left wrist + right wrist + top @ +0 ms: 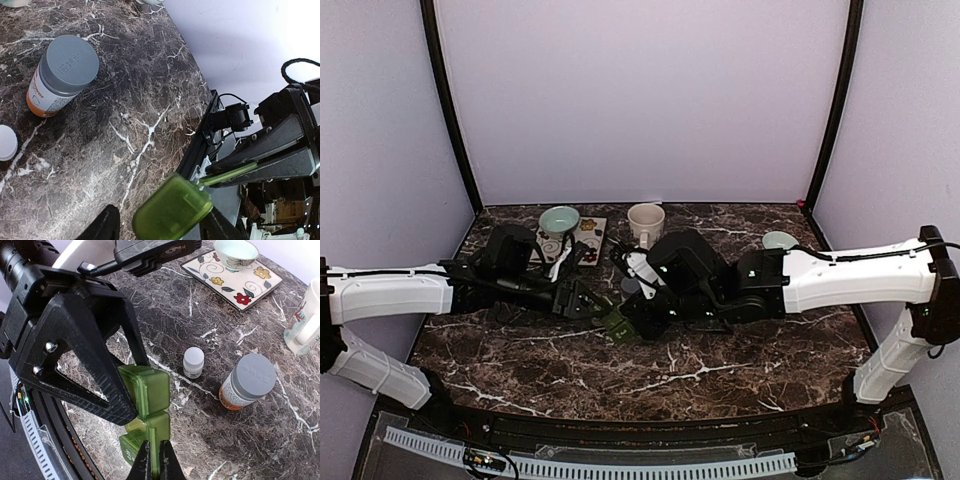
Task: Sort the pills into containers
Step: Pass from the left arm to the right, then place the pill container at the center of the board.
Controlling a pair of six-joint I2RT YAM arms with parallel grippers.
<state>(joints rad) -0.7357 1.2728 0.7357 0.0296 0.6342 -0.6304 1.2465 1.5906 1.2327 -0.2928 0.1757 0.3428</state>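
Next, my right gripper carries the pill box across, lowers and releases it, since bare marble (289,426) beside the orange bottle lies below it, to its right in the top view.
The containers are one translucent green pill box (618,326) held above the table between both arms. My right gripper (155,460) is shut on a thin raised lid flap of the pill box (150,395). My left gripper (162,222) straddles the box's rounded end (172,207) with its jaws open, and a gap shows beside the left finger (105,225). An orange bottle with a grey cap (248,381) and a small white bottle (193,361) stand on the marble. No loose pills show.
A cream mug (646,220) stands at the back. A pale green bowl (559,219) sits on a floral tray (588,243) at the back left. Another small bowl (779,240) is at the back right. My right arm is close to the left gripper.
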